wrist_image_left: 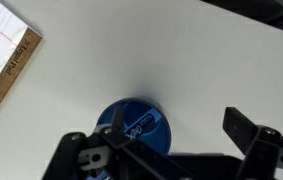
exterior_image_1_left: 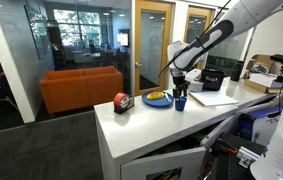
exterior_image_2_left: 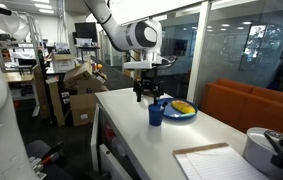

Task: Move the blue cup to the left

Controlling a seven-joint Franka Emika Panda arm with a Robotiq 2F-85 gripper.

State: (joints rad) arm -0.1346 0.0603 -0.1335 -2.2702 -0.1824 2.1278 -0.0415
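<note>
I will next move my gripper down over the blue cup's rim (wrist_image_left: 168, 129), with one finger going into the cup's opening and one staying outside, because that rim is between my open fingers.
The blue cup (exterior_image_1_left: 181, 102) stands upright on the white table (exterior_image_1_left: 141, 125), right beside the blue plate (exterior_image_1_left: 159, 98). It also shows in the other exterior view (exterior_image_2_left: 156, 114) and from above in the wrist view (wrist_image_left: 131, 126). My gripper (exterior_image_1_left: 179, 86) (exterior_image_2_left: 146, 94) hovers just above the cup. In the wrist view the gripper (wrist_image_left: 159, 135) is open and empty. The cup sits under its left finger, off-centre between the fingers. The cup's lower part is hidden by the gripper body.
The blue plate (exterior_image_2_left: 182, 109) holds some food. A red-and-black round object (exterior_image_1_left: 122, 102) sits further along the table. A lined notepad (exterior_image_2_left: 216, 160) (wrist_image_left: 1, 70) and a grey pot (exterior_image_2_left: 271, 150) lie on the other side. An orange sofa (exterior_image_1_left: 81, 88) stands behind the table.
</note>
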